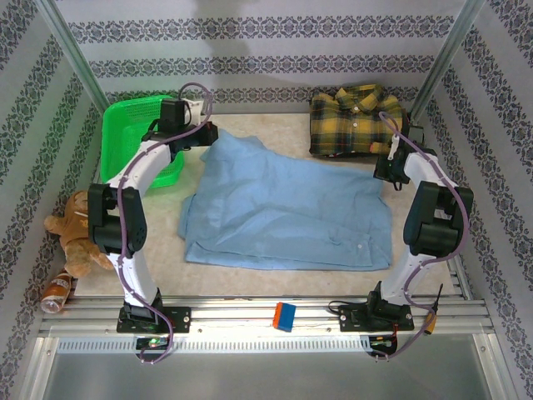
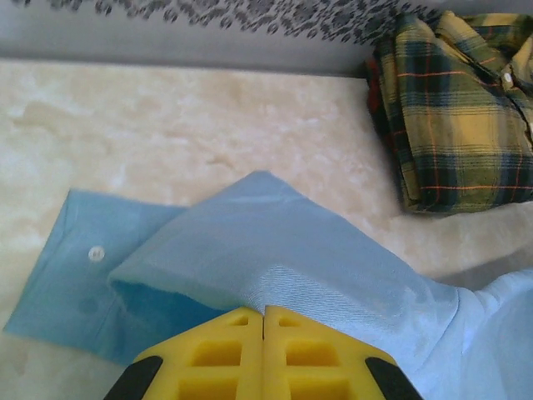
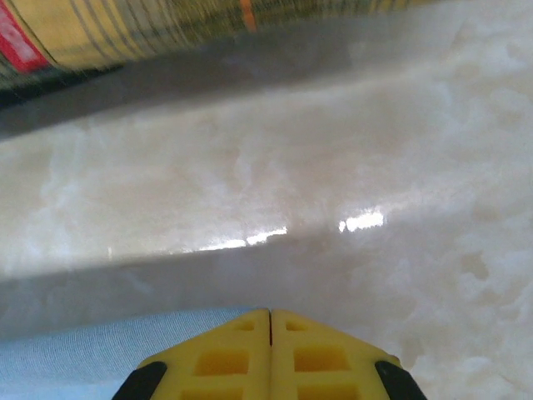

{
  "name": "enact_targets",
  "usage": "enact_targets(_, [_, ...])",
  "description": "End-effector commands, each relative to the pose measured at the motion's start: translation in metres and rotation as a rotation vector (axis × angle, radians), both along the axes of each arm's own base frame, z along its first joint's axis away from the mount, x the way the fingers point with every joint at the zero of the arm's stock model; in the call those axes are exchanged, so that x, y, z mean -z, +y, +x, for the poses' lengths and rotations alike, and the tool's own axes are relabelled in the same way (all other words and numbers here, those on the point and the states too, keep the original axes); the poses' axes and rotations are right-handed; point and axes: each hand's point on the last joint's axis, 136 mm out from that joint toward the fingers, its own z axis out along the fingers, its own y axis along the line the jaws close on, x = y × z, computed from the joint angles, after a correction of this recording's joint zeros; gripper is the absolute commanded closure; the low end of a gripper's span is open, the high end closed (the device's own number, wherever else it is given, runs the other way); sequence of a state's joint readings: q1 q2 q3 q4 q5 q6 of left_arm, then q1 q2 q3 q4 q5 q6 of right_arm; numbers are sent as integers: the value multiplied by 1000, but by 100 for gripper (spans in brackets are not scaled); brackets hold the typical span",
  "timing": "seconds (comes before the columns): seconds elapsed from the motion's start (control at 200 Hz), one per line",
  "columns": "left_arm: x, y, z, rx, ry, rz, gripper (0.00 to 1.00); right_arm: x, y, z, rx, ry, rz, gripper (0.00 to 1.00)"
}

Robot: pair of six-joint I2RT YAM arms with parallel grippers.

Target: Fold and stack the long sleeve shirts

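Observation:
My left gripper will next lay the sleeve's fold back toward my base and down onto the shirt's middle by its side edge and let it go, because the shirt's body is spread out.
The light blue shirt lies spread and rumpled in the middle of the table. My left gripper is at its back left corner. In the left wrist view the yellow fingers are shut, with a raised fold of blue sleeve puckering at their tips; the buttoned cuff lies flat to the left. The plaid shirt sits folded at the back right. My right gripper is shut at the blue shirt's back right edge. Blue cloth reaches its fingertips; a pinch cannot be told.
A green mesh basket stands at the back left beside my left arm. A brown soft toy and a can lie off the table's left edge. A red-and-blue block rests on the front rail.

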State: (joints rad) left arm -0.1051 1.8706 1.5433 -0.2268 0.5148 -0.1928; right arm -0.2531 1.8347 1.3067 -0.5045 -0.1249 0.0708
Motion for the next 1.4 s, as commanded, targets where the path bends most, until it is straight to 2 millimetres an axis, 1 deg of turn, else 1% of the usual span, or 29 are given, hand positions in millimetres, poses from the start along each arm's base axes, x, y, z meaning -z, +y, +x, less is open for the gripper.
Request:
enact_targets(0.0, [3,-9,-18,63,-6,124,100,-3,-7,-16,16,23,-42,100])
enact_targets(0.08, [11,-11,-38,92,15,182,100,1,-5,-24,29,44,-32,100])
enact_targets(0.205, [38,-11,-71,102,86,234,100,4,-1,-36,50,70,-34,100])
enact_targets(0.285, [53,2,-88,52,120,278,100,3,-1,-46,63,89,-53,100])
enact_targets(0.4, [75,21,-104,-33,166,326,100,6,-4,-61,83,135,-84,100])
enact_targets(0.485, [92,36,-109,-98,196,372,100,9,-5,-72,96,158,-95,100])
enact_targets(0.57, [107,62,-110,-198,243,438,100,15,-6,-82,116,186,-106,100])
enact_targets(0.62, [109,73,-106,-241,251,433,100,17,-6,-86,123,191,-106,100])
enact_targets(0.654, [109,77,-103,-257,247,427,100,19,-6,-88,127,198,-106,100])
enact_targets(0.694, [111,77,-101,-256,249,422,100,22,-6,-90,129,208,-105,100])
enact_targets(0.794, [117,68,-100,-225,272,391,100,29,-7,-100,148,251,-109,100])
enact_targets(0.924, [127,63,-116,-248,295,322,100,39,-9,-112,173,293,-122,100])
enact_targets(1.024, [139,70,-136,-294,344,313,100,46,-7,-118,184,318,-114,100])
enact_targets(1.139, [151,70,-153,-308,397,298,99,49,-8,-123,204,325,-121,100])
enact_targets(1.244, [162,78,-161,-345,446,335,99,51,-9,-128,218,336,-124,100])
enact_targets(1.394, [169,87,-159,-375,481,386,99,56,-8,-140,236,357,-130,100])
